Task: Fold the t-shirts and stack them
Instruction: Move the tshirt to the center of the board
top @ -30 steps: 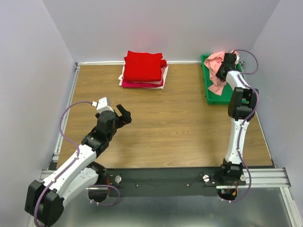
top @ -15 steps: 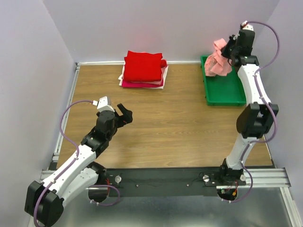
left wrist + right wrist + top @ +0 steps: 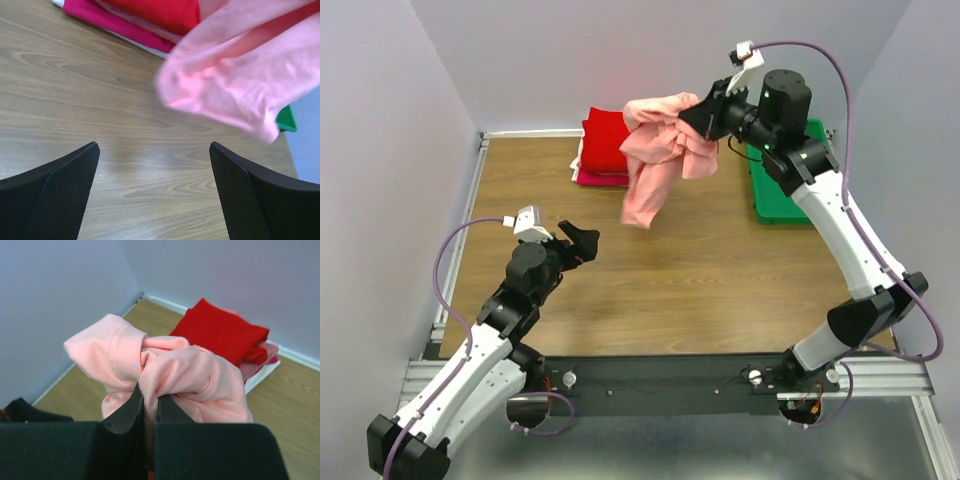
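Note:
My right gripper holds the salmon-pink t-shirt (image 3: pixel 655 155) and will next move back and down over the bare wood in front of the stack (image 3: pixel 636 244) to let go of it, since that middle part of the table is clear.
My right gripper (image 3: pixel 698 112) is shut on the salmon-pink t-shirt (image 3: pixel 655 155) and holds it bunched, high above the table's middle back; the cloth hangs down from the jaws. In the right wrist view the pink t-shirt (image 3: pixel 170 375) is pinched between the fingers. The stack of folded t-shirts (image 3: pixel 608 145), bright red on top with white and magenta beneath, lies at the back, partly hidden by the hanging shirt. It also shows in the left wrist view (image 3: pixel 150 15). My left gripper (image 3: pixel 582 243) is open and empty, low over the wood at the left.
The green plastic tray (image 3: pixel 782 195) stands at the back right, partly hidden by my right arm. Grey walls close in the table on the left, back and right. A metal rail runs along the near edge.
My right gripper has lifted the salmon-pink t-shirt out of the green tray and swung it left, over the table's middle. The left arm has shifted only slightly.

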Motion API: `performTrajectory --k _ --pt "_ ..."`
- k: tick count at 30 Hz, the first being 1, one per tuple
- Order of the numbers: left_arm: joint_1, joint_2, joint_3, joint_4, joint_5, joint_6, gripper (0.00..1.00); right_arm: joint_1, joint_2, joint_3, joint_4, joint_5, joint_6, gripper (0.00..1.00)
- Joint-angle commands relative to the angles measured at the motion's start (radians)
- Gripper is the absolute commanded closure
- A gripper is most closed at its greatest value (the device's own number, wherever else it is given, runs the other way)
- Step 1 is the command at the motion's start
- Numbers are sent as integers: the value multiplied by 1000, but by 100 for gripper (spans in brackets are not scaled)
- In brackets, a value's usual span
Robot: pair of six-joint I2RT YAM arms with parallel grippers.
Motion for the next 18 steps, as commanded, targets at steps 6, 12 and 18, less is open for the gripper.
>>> performTrajectory --k 6,12,18 --pt "4 -73 -22 -62 17 -68 2 -5 -194 -420 14 34 104 92" --pt "4 -63 -29 -77 26 -73 2 -4 -254 -804 29 320 228 45" --pt "4 47 -39 -79 40 -82 1 -4 -296 -944 -29 615 287 0"
